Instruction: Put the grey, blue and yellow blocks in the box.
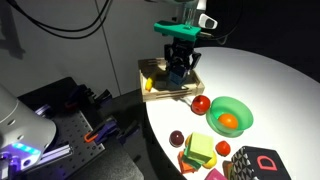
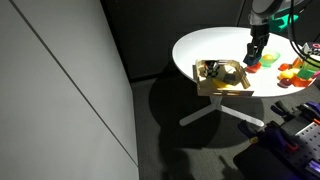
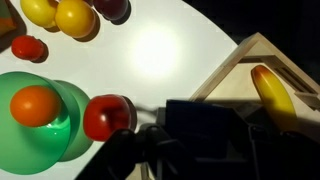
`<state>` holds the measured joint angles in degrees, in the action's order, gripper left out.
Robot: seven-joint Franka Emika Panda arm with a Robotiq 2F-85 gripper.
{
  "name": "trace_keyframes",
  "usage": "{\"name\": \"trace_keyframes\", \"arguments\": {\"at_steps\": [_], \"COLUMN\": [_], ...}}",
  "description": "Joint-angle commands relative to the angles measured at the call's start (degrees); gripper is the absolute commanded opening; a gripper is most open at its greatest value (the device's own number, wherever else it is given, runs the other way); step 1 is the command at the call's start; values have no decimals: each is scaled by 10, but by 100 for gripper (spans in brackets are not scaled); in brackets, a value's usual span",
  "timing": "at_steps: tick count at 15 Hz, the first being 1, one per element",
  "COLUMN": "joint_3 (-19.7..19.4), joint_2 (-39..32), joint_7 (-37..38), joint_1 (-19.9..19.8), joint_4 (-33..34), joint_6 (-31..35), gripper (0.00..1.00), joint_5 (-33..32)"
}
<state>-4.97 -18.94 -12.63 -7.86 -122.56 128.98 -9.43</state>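
Next, my gripper shifts past the box's rim near the red fruit, before it lowers the dark block (image 3: 205, 120) into the box's open inside.
My gripper (image 1: 180, 68) hangs at the wooden box's (image 1: 160, 95) near-table side; it also shows in an exterior view (image 2: 255, 52). In the wrist view the jaws (image 3: 200, 135) are shut on a dark block (image 3: 205, 120) that looks dark blue. The box's rim (image 3: 235, 62) lies just to the right, with a yellow piece (image 3: 272, 92) inside it. That yellow piece also shows in an exterior view (image 1: 148, 85). I cannot make out a grey block.
A red fruit (image 3: 107, 115) lies beside the box next to a green bowl (image 3: 20, 140) holding an orange (image 3: 35, 103). Yellow and red toy fruits (image 3: 70, 15) lie farther off. Coloured blocks (image 1: 200, 148) and a black cube (image 1: 255, 163) sit at the table's edge.
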Motion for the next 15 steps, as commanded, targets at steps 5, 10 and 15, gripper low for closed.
{"name": "trace_keyframes", "arguments": {"at_steps": [5, 10, 15], "joint_3": [12, 21, 19], "joint_2": [-41, -67, -90], "joint_7": [38, 44, 56], "joint_1": [18, 22, 26], "joint_4": [18, 27, 43], "joint_6": [37, 57, 75], "gripper": [34, 34, 34], "joint_5": [13, 27, 25]}}
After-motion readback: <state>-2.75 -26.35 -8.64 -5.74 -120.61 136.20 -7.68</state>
